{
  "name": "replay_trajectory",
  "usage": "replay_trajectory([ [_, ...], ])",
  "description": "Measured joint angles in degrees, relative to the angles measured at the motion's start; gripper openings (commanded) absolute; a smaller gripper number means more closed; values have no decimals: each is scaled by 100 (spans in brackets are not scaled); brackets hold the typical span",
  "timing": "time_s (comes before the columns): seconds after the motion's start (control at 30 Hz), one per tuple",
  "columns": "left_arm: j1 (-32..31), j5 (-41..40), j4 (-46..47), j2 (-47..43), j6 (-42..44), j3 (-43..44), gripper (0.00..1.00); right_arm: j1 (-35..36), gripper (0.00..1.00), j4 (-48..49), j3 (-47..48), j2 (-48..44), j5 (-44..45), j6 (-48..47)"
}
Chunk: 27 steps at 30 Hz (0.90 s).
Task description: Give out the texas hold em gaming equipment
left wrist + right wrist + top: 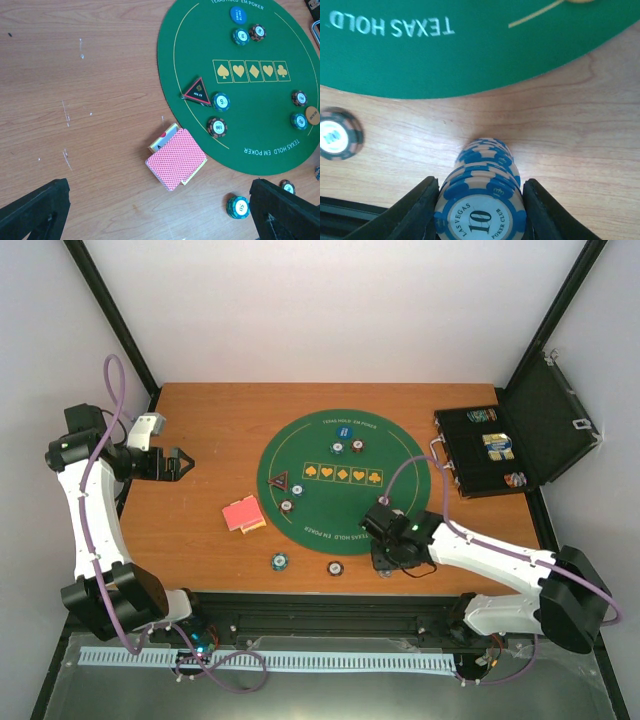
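Observation:
My right gripper moves outward over the mat to the spade square's near corner [306, 477] next and releases, since the black button's chip pair lacks a blue-and-cream one.
My right gripper [386, 558] [479, 202] is shut on a short stack of blue-and-cream "10" chips [487, 165] at the wood just in front of the green mat [300, 455]. My left gripper [181, 462] [160, 217] is open and empty, high over the left of the table. The pink-red-backed card deck [243, 514] [176, 159] lies left of the mat. On the mat are a black triangular button [196, 92], a blue button [238, 14], an orange button [312, 115] and pairs of chips [220, 101] [249, 34] [299, 98].
A teal chip stack [280, 561] [237, 206] and a brown chip [334, 567] [335, 135] sit on the wood near the front edge. The open black case [500, 445] holding more chips and a card box stands at the right.

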Motion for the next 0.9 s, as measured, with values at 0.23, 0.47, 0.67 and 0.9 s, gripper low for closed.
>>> replay_trajectory([
  [0.23, 0, -2, 0, 0, 0, 0, 100, 2, 21, -313, 776, -48, 118, -136],
  [0.47, 0, -20, -2, 0, 0, 2, 100, 4, 21, -369, 2236, 892, 201, -514],
  [0.67, 0, -37, -17, 0, 0, 2, 100, 2, 22, -271, 3637, 2636, 260, -1069],
  [0.9, 0, -37, -37, 0, 2, 15, 100, -166, 22, -319, 5912, 4769, 210, -1692],
])
